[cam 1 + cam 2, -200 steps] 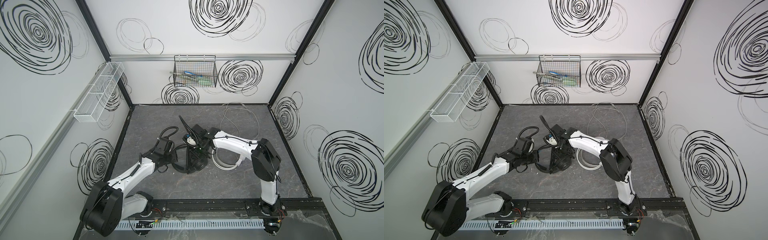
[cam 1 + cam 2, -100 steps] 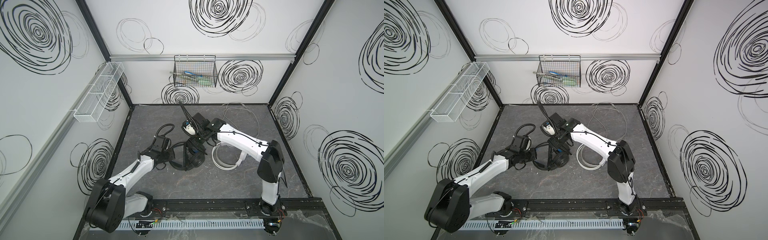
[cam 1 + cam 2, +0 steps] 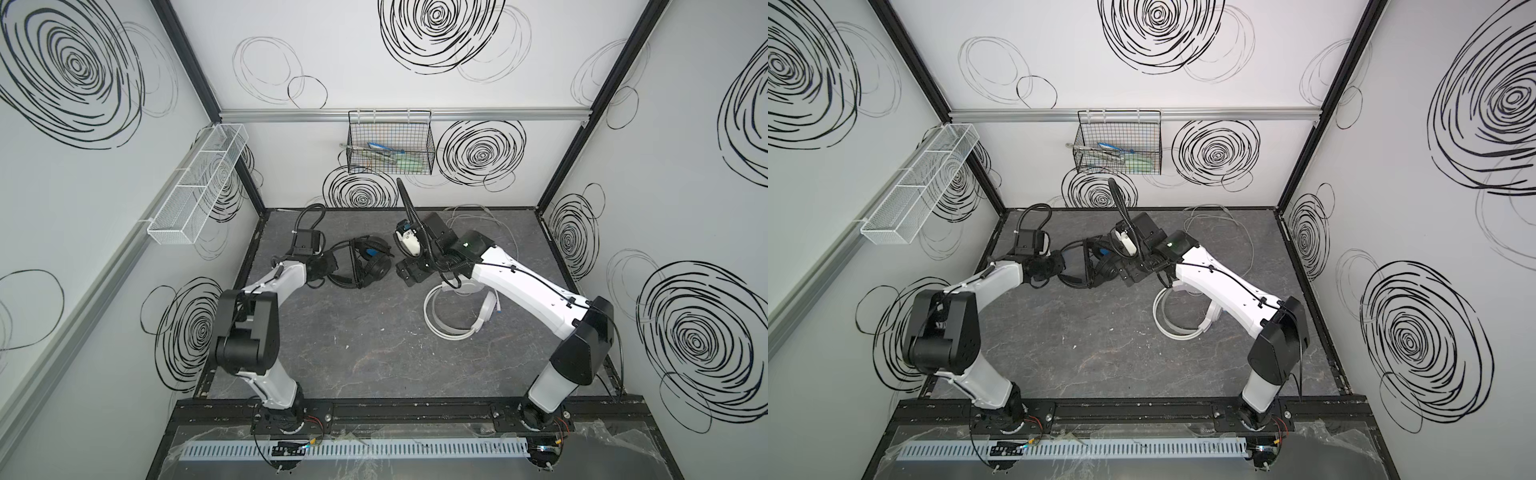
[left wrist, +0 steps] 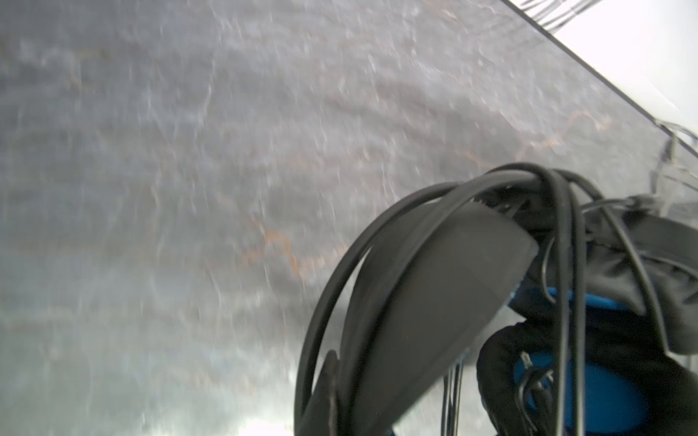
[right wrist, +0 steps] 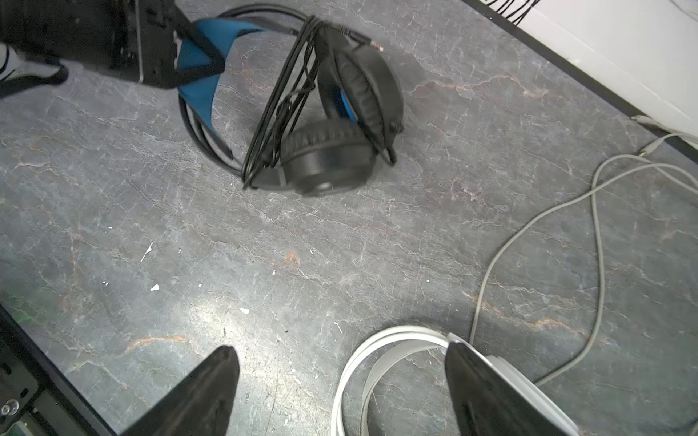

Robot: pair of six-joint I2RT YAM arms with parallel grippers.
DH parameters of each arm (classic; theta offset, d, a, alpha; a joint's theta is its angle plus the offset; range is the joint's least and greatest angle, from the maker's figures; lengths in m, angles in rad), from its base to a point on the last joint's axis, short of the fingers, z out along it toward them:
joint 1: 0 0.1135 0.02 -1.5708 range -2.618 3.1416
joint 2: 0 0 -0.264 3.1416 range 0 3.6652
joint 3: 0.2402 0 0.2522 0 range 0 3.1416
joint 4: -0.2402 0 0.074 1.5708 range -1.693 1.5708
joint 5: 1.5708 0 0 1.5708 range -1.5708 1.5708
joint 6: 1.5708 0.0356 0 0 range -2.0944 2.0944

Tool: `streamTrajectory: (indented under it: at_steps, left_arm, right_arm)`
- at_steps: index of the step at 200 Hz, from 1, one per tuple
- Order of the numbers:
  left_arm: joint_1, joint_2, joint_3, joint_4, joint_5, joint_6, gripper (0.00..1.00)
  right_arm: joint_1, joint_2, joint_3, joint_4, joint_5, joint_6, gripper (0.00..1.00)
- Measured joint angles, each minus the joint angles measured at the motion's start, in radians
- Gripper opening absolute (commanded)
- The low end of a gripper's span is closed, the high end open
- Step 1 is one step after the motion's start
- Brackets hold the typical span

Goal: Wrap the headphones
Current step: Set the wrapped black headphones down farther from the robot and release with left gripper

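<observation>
The black cable is looped round the headphones. My left gripper needs to carry them outward to the floor by the back wall and release the headband.
My left gripper is moving the black headphones over the grey floor at the back middle, their black cable looped round the headband and ear cups. My left gripper is shut on the blue-lined headband. My right gripper hangs open and empty just right of them, above the floor. The white headphones lie under the right arm, the band near one right finger. Their white cable trails loose toward the back wall.
A black wire basket with tools hangs on the back wall, and a white mesh shelf on the left wall. Loose white cable spreads over the back right of the floor. Black frame rails border the floor.
The right gripper has opened, let go of the black headphones' cable and drawn away to the right. The left gripper has carried the black headphones toward the back left.
</observation>
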Motion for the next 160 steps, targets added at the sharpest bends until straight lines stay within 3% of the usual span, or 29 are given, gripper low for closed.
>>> streamTrajectory:
  at_steps: [36, 84, 94, 112, 160]
  left_arm:
    - [0.042, 0.249, 0.269, -0.021, 0.003, 0.084, 0.00]
    - [0.048, 0.441, 0.539, -0.117, -0.003, 0.148, 0.00]
    - [0.048, 0.472, 0.589, -0.143, -0.009, 0.162, 0.02]
    - [0.049, 0.512, 0.653, -0.176, -0.021, 0.179, 0.17]
    - [0.061, 0.565, 0.734, -0.214, -0.022, 0.188, 0.35]
  right_arm:
    - [-0.045, -0.026, -0.064, 0.036, -0.009, 0.006, 0.92]
    - [-0.077, -0.026, -0.064, 0.066, -0.011, 0.010, 0.92]
    - [-0.078, -0.026, -0.063, 0.067, -0.011, 0.009, 0.92]
    - [-0.079, -0.026, -0.063, 0.068, -0.010, 0.009, 0.92]
    - [-0.081, -0.026, -0.050, 0.068, -0.006, 0.009, 0.92]
